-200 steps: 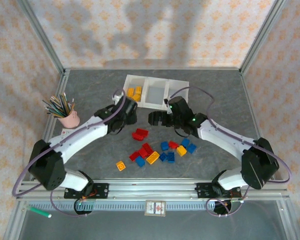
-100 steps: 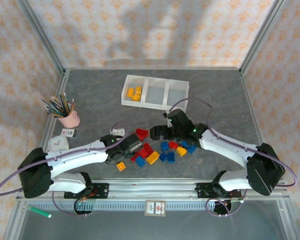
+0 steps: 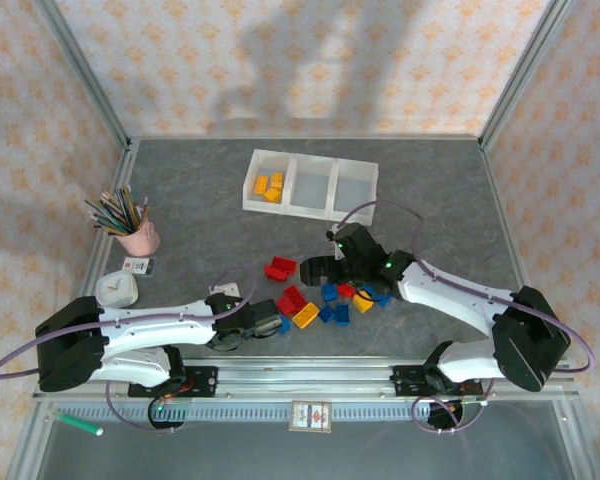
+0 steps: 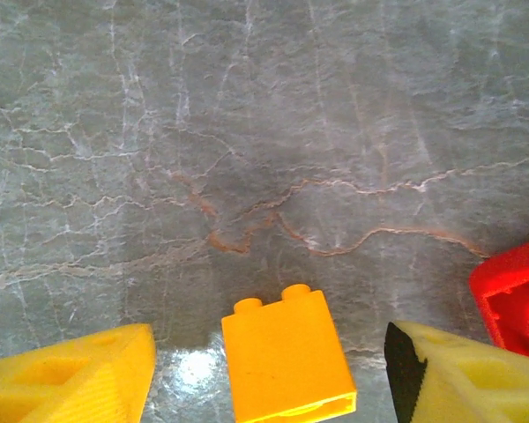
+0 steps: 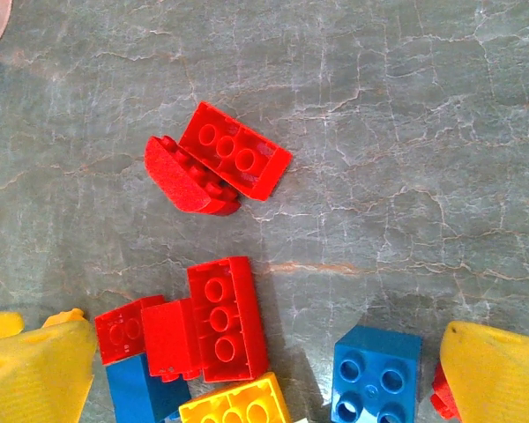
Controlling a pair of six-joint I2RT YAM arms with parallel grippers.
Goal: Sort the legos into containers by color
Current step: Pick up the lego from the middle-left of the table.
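The brick already lies between my left gripper's two open fingers, so I should next lower the gripper a little farther over the orange-yellow brick [image 4: 286,357] and close on its sides.
The white three-compartment tray [image 3: 352,190] stands at the back, with yellow legos [image 3: 268,186] in its left compartment. Loose red, blue and yellow legos [image 3: 325,300] lie mid-table. My left gripper [image 3: 243,332] is low at the near left of the pile, open. In the left wrist view an orange-yellow brick [image 4: 286,357] lies on the table between its fingers [image 4: 79,379], with a gap on each side. My right gripper [image 3: 316,268] hovers open over the pile. Its wrist view shows two red bricks [image 5: 220,159], a red cluster [image 5: 216,330], two blue bricks [image 5: 375,374] and a yellow one [image 5: 238,405].
A pink cup of pencils [image 3: 137,235] stands at the left, with a small card [image 3: 135,266] and a white round object [image 3: 118,290] near it. A green marker [image 3: 80,424] lies below the front rail. A red brick [image 4: 516,295] sits just right of my left gripper.
My left arm swung back from the tray to the near side and came down around the lone orange-yellow brick, its jaws a little wider. My right gripper shifted slightly nearer over the pile.
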